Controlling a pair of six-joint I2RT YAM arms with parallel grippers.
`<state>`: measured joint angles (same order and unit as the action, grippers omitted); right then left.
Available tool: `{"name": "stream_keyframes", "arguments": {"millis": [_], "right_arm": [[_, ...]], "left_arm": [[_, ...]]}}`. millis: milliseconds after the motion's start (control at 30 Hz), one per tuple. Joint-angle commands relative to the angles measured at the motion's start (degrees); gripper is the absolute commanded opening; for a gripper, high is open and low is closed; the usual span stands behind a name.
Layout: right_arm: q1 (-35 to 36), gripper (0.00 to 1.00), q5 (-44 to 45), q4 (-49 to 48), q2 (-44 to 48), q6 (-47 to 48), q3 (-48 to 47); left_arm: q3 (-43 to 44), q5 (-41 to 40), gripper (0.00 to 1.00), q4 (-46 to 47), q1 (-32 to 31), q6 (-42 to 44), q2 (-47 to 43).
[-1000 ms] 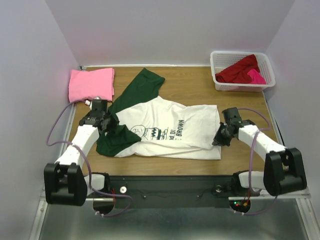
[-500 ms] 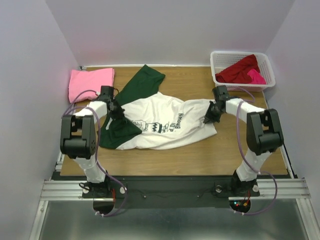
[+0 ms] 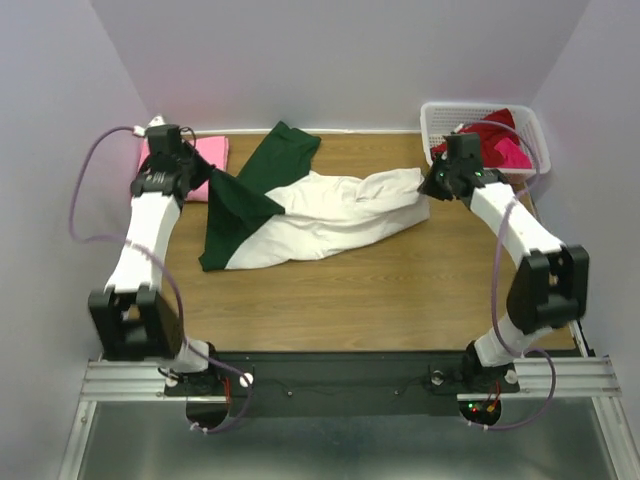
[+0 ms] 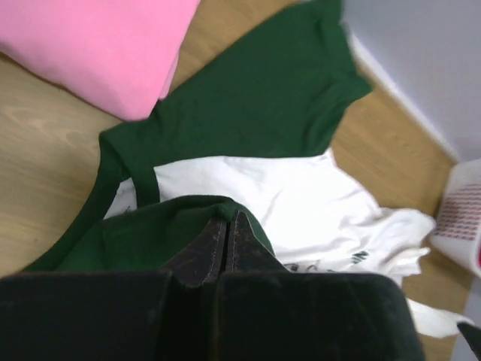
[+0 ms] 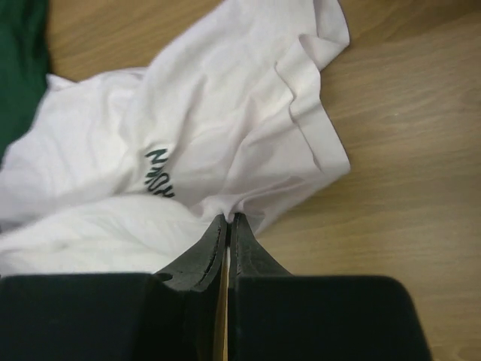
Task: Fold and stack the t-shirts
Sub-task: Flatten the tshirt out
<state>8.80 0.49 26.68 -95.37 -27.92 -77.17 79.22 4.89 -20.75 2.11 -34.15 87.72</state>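
Observation:
Next I need to draw my right gripper back and down to release the t-shirt's white hem (image 5: 228, 218) on the bare wood, since that clear part of the wood lies below it, toward my base.
The white t-shirt with dark green sleeves (image 3: 320, 215) lies bunched across the middle of the table, its near edge pulled toward the back. My left gripper (image 3: 212, 175) is shut on a green sleeve fold (image 4: 173, 233), its tips (image 4: 228, 216) pinching the cloth. At the shirt's right end, my right gripper (image 3: 430, 188) is shut on the white hem (image 5: 228, 218), with black lettering (image 5: 159, 174) showing beside it. A folded pink t-shirt (image 3: 205, 160) lies at the back left, partly hidden by the left arm. In the basket are a dark red t-shirt (image 3: 495, 128) and a magenta one (image 3: 515, 152).
The white lattice basket (image 3: 436, 122) stands at the back right corner, just behind the right wrist. Walls close in the table on the left, back and right. Bare wood (image 3: 380, 290) shows in front of the shirt.
Both arms have swung toward the back of the table, each carrying its end of the shirt. The shirt's near half has come up and over, and its print no longer faces the top camera.

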Motion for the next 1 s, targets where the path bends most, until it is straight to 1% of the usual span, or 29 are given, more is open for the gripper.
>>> {"name": "stream_keyframes", "arguments": {"millis": [0,33,67,100,133,167,200,233,267,333,367,400,533,567,600,633,667,700,767,800,833,867,900,933,967], "right_arm": [[-0.3,0.01,2.0,0.9,14.1,1.8,7.9],[-0.3,0.01,1.6,1.2,19.6,1.4,10.5],[-0.4,0.01,0.6,2.3,22.0,0.5,12.5],[-0.4,0.01,-0.2,3.0,26.9,-0.7,16.9],[-0.4,0.01,-0.2,3.7,26.9,-0.7,18.9],[-0.3,0.01,-2.6,5.6,31.3,-2.0,20.6],[-0.3,0.01,-3.1,6.7,33.7,-3.1,24.5],[-0.4,0.01,-3.4,7.9,35.9,-4.0,26.3],[-0.4,0.01,-4.1,9.9,40.5,-5.5,28.3],[-0.4,0.01,-4.5,12.1,44.4,-6.9,31.4],[-0.4,0.02,-4.2,15.1,48.0,-8.5,34.2],[-0.4,0.05,-3.8,16.7,49.5,-9.5,35.2],[-0.3,0.09,-4.1,25.3,56.6,-14.5,39.5],[-0.4,0.09,-4.7,26.1,57.9,-14.9,39.5],[-0.4,0.12,-5.8,26.6,61.0,-14.9,39.2],[-0.3,0.18,-6.2,27.6,62.1,-16.3,38.6],[-0.3,0.35,-5.8,30.2,63.3,-18.7,37.1],[-0.4,0.43,-6.3,30.8,64.2,-18.8,37.1],[-0.4,0.55,-6.6,33.2,65.6,-19.3,35.9],[-0.4,0.60,-6.6,33.5,65.9,-19.0,35.6],[-0.3,0.66,-5.6,33.8,66.5,-18.7,34.5],[-0.4,0.69,-4.8,34.1,66.5,-18.1,34.0],[-0.3,0.74,-3.8,33.9,66.6,-17.8,33.2],[-0.3,0.75,-3.0,33.4,66.3,-17.2,31.7],[-0.4,0.75,-3.4,31.1,64.7,-14.6,31.3]], "left_arm": [[-8.6,-7.9,0.00,-2.7,0.2,-3.4,-21.6],[-11.2,-10.7,0.00,-3.4,0.2,-4.7,-25.3],[-16.8,-11.7,0.00,-4.7,0.2,-8.1,-32.3],[-19.7,-13.3,0.00,-5.5,0.2,-11.3,-35.7],[-22.3,-13.7,0.00,-6.5,0.2,-11.3,-38.7],[-27.1,-13.7,0.00,-9.0,0.2,-14.2,-44.2],[-29.3,-13.1,0.00,-10.3,0.2,-15.2,-46.7],[-31.2,-12.3,0.00,-11.5,0.2,-16.6,-49.1],[-34.2,-11.5,0.00,-13.9,0.2,-18.2,-53.4],[-36.1,-10.1,0.00,-16.7,0.2,-19.1,-56.9],[-37.3,-9.4,0.00,-19.8,0.2,-19.5,-60.0],[-37.6,-9.3,0.00,-21.6,0.1,-19.5,-61.4],[-36.4,-9.7,0.01,-30.7,0.1,-18.7,-69.3],[-35.5,-10.0,0.02,-32.5,0.2,-19.0,-69.4],[-33.1,-10.8,0.02,-34.3,0.1,-19.8,-71.5],[-32.1,-12.1,0.03,-36.0,0.1,-20.5,-72.3],[-30.5,-12.3,0.09,-37.9,0.1,-20.2,-73.8],[-29.9,-12.3,0.15,-39.2,0.1,-20.0,-74.2],[-27.7,-12.4,0.31,-42.0,0.1,-19.6,-75.2],[-26.8,-12.5,0.51,-42.7,0.1,-19.3,-75.5],[-25.8,-13.1,0.62,-43.1,0.1,-18.9,-75.8],[-24.7,-13.8,0.70,-43.1,0.1,-17.1,-76.3],[-22.0,-14.5,0.86,-43.1,0.1,-16.3,-76.4],[-20.4,-16.5,0.90,-43.1,0.1,-15.8,-76.2],[-18.5,-17.4,0.91,-43.1,0.1,-15.0,-75.8]]}}
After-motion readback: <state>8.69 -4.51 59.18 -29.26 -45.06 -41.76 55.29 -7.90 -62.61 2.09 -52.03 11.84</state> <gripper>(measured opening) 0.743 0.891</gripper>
